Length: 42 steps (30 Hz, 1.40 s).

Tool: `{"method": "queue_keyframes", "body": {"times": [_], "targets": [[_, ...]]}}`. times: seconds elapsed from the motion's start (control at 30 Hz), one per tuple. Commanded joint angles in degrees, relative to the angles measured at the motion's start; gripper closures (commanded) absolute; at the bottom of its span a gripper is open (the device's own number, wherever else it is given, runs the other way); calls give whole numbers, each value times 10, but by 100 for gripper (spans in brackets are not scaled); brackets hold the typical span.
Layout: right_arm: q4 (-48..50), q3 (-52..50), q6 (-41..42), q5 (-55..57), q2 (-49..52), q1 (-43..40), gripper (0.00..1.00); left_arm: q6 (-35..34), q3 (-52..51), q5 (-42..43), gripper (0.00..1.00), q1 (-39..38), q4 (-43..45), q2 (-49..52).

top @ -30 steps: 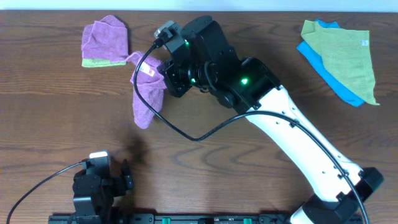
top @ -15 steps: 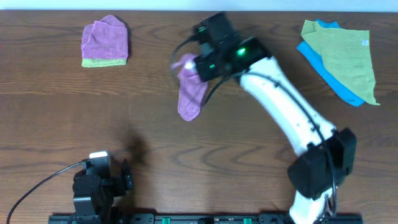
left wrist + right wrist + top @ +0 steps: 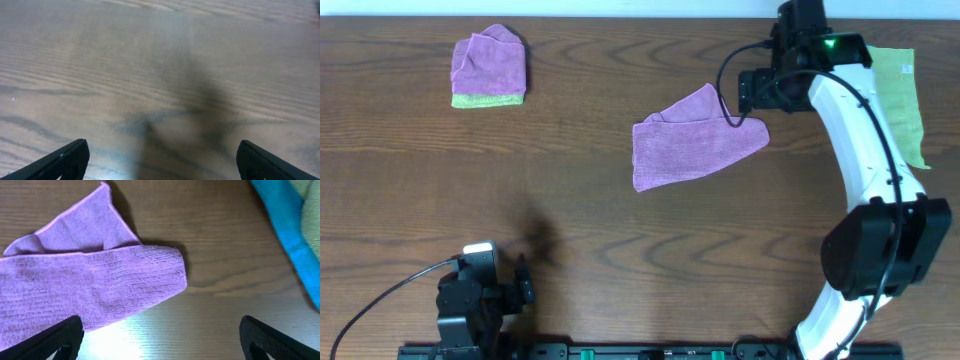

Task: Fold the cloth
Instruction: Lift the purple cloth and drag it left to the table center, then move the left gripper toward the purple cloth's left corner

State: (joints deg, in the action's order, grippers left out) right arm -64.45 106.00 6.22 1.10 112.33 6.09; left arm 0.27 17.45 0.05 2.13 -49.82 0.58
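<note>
The robot's right gripper should go down, open, onto the lilac cloth's rounded corner (image 3: 759, 137) (image 3: 174, 275) and pinch it, because that corner lies on the tabletop below the gripper.
The lilac cloth (image 3: 695, 140) lies loosely on the wooden table right of centre, with one flap doubled over at its far edge. In the right wrist view the cloth (image 3: 90, 285) fills the left side, its rounded corner reaching to mid-frame. My right gripper (image 3: 752, 100) hovers just above the cloth's right end. It (image 3: 160, 340) is open, with only bare wood and the cloth's edge between its wide-apart fingers. My left gripper (image 3: 523, 282) rests at the near left edge, far from the cloth, and stands open (image 3: 160, 165) over bare table.
A small folded purple wad (image 3: 488, 62) sits on a yellow-green cloth (image 3: 488, 99) at the far left. At the far right lies another yellow-green cloth (image 3: 900, 100), partly behind my right arm, on a blue cloth (image 3: 285, 235).
My right arm swung from the left to the far right carrying the cloth, then opened. The cloth, earlier dangling from the jaws, now lies on the table. The left arm stayed still.
</note>
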Motion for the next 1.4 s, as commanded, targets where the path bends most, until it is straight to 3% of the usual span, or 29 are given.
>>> {"method": "queue_keyframes", "body": {"times": [0.0, 0.17, 0.27, 0.37, 0.6, 0.93, 1.17, 1.37], "targets": [[7, 0, -43, -81, -9, 9, 1, 8, -1, 44, 5, -3, 14, -4], [26, -1, -86, -108, 3, 29, 1, -3, -1, 179, 5, -3, 86, -1], [51, -1, -89, -99, 22, 27, 1, -75, 3, 189, 5, -3, 136, 23], [68, -1, -85, -99, 38, 14, 1, -96, 23, 194, 5, -3, 156, 75], [51, -1, -71, -102, 73, -35, 1, -96, 146, 215, 5, -3, 150, 294], [40, -1, -61, -224, 100, -97, 1, -98, 307, 391, 5, -3, 158, 614], [43, -1, -70, -245, 134, -109, 1, -287, 308, 469, 5, -3, 259, 753], [62, -1, -71, -245, 170, -112, 1, -371, 308, 500, 5, -5, 352, 829]]}}
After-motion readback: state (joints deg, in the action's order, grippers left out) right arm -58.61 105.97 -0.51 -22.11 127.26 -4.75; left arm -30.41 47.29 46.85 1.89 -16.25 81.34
